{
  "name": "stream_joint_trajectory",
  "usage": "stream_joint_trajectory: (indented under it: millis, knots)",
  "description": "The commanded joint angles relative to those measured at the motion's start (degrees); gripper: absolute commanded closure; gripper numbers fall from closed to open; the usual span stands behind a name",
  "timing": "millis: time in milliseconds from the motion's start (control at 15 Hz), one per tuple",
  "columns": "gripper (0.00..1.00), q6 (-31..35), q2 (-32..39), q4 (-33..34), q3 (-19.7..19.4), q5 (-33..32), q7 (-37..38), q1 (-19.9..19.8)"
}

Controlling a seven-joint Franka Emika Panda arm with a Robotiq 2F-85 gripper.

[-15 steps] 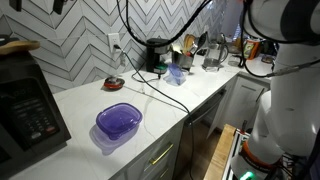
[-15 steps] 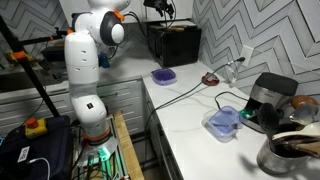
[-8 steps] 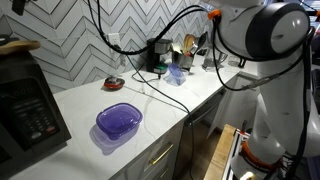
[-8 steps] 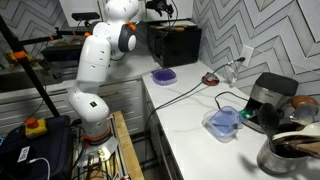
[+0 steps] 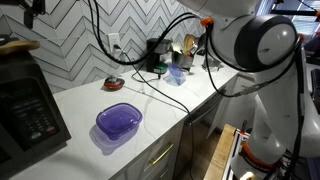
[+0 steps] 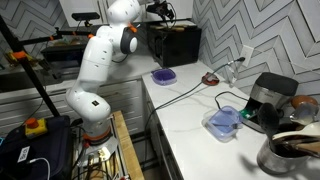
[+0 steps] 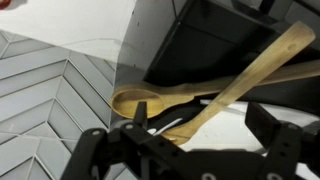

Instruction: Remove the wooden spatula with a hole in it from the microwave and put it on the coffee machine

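Observation:
I need to move my gripper down and along the wooden spatula (image 7: 250,72), onto its handle near where it crosses the spoon, before I grab it.
The black microwave (image 5: 25,100) stands at the counter's end and also shows in an exterior view (image 6: 175,42). Wooden utensils lie on its top (image 5: 14,45). In the wrist view a long wooden spatula (image 7: 250,72) lies slanted across a wooden spoon (image 7: 140,99); a pale slit shows near the spatula's lower end. My gripper (image 7: 200,128) is open, its fingers either side of that end, not touching it. It hovers just above the microwave in both exterior views (image 5: 35,10) (image 6: 160,8). The coffee machine (image 5: 157,52) (image 6: 268,100) stands far along the counter.
A purple bowl (image 5: 118,121) (image 6: 163,75) sits on the white counter (image 5: 175,100). A blue container (image 6: 222,120) and a black cable (image 5: 165,85) lie near the coffee machine. A pot of utensils (image 6: 290,150) and a small red dish (image 5: 113,84) are there too.
The arm has swung toward the microwave, and the gripper has come over its top above the wooden utensils. Nothing on the counter has moved.

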Motion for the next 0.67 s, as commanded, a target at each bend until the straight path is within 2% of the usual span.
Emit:
stream_joint_trajectory:
  millis: [0, 67, 133, 333, 533, 600]
  knots:
    - [0.0, -4.0, 7.2, 10.0, -2.8, -4.9, 5.4, 5.6]
    - [0.0, -3.8, 8.4, 11.5, -3.5, -6.3, 5.4, 6.8]
    - [0.0, -1.3, 7.9, 10.7, -9.3, -4.2, 4.9, 9.6]
    - [0.01, -1.8, 11.4, 16.3, -15.7, -4.5, 6.3, 12.7]
    - [0.04, -1.4, 15.0, 21.0, -18.3, -1.8, 3.3, 13.4]
    - [0.07, -1.0, 15.9, 22.1, -18.7, -1.0, 2.2, 13.4]
